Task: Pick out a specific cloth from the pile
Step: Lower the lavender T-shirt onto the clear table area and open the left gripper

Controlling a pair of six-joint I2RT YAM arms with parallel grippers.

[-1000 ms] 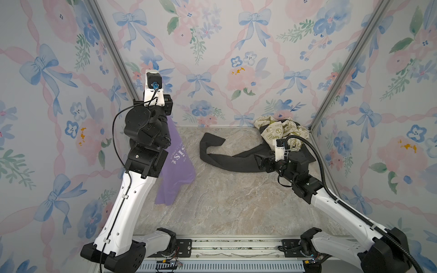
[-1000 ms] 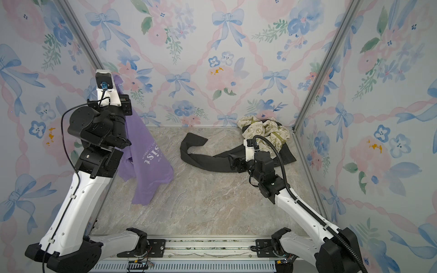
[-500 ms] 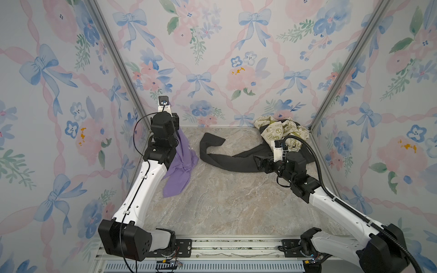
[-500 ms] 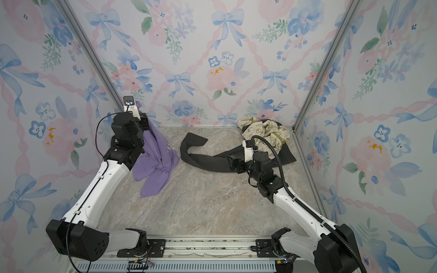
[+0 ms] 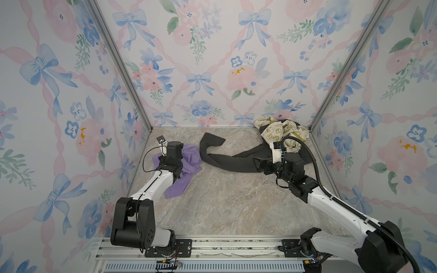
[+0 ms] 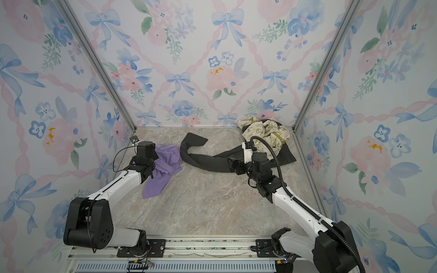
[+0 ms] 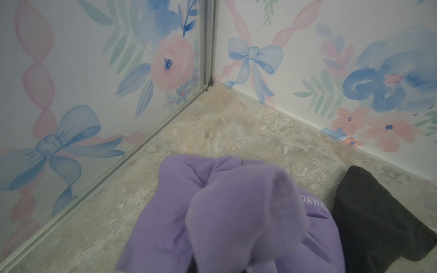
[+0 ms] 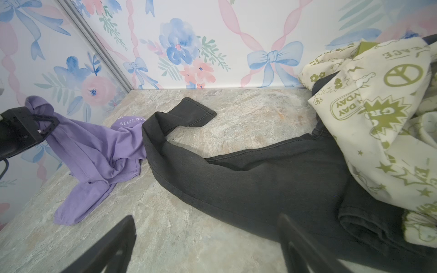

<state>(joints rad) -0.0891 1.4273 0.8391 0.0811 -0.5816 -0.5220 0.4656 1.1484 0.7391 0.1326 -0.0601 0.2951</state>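
Observation:
The bunch of cloth in my left gripper comes down and slightly back onto the crumpled lavender-purple cloth point(image 5: 185, 168) next. The gripper then releases it, because that bunch still hangs above the floor.
The lavender-purple cloth point(image 5: 192, 163) point(image 6: 165, 166) lies crumpled on the floor at the back left, white lettering point(image 8: 132, 122) on its far edge. My left gripper point(image 5: 174, 154) is low over it and shut on a bunch of the cloth point(image 8: 37, 105). In the left wrist view the cloth point(image 7: 189, 201) drapes over the jaws and hides them. The rest of the pile is a long dark grey garment point(image 5: 227, 162) point(image 8: 260, 179) with a cream olive-printed cloth point(image 5: 281, 132) point(image 8: 378, 106) on its far right end. My right gripper point(image 5: 259, 166) point(image 8: 207, 218) stands open and empty at the dark garment's near edge.
Flowered walls close in the left, back and right sides, with metal posts point(image 5: 118, 63) in the corners. The marble floor point(image 5: 224, 203) runs to a metal rail point(image 5: 212, 248) at the front. The dark garment's folded end point(image 7: 369, 212) lies right beside the lavender cloth.
My left arm has come down from high at the left, lowering the hanging lavender cloth onto the floor, where it has crumpled. The right arm has stayed put.

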